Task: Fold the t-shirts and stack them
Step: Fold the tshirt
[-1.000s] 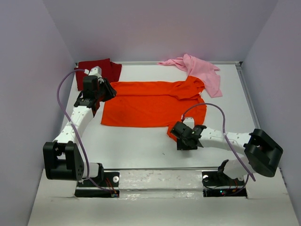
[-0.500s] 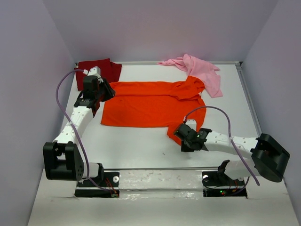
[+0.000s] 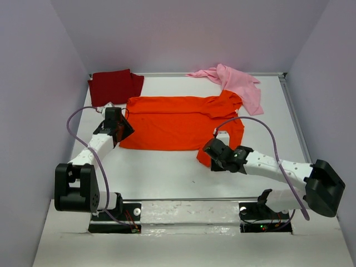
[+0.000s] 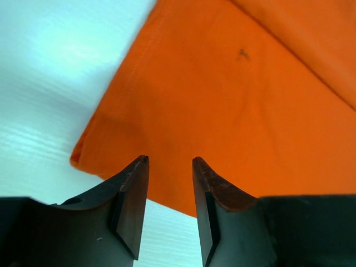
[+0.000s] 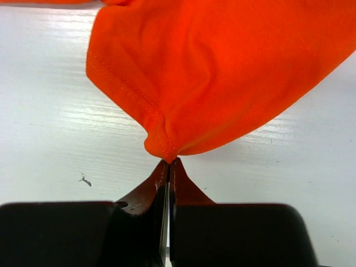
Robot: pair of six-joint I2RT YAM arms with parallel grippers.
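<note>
I should next move my left gripper down and toward the left in the wrist view onto the orange shirt's near corner [image 3: 121, 147] [image 4: 79, 158], because the corner is outside the open fingers.
The bright orange t-shirt [image 3: 172, 122] lies spread flat in the middle of the white table. My left gripper [image 3: 123, 129] hovers open over its near left corner [image 4: 89, 153], with orange cloth [image 4: 233, 100] showing past both fingers and nothing between them. My right gripper [image 3: 207, 151] is shut on the near right tip of the orange shirt [image 5: 222, 67]; the hemmed corner bunches right at the closed fingertips [image 5: 168, 161]. The dark red t-shirt [image 3: 114, 86] lies flat at the back left. At the back right the light pink t-shirt [image 3: 239, 83] lies crumpled, touching the orange one.
Grey-lilac walls [image 3: 44, 111] close in the table on the left, back and right. Both arm bases [image 3: 75, 189] [image 3: 320, 189] stand at the near edge, with purple cables looping above the arms. Bare white table [image 3: 161, 172] runs between the orange shirt and the bases.
My left arm drew back from beside the dark red shirt to the orange shirt's near left corner. My right gripper shut on the orange shirt's near right tip.
</note>
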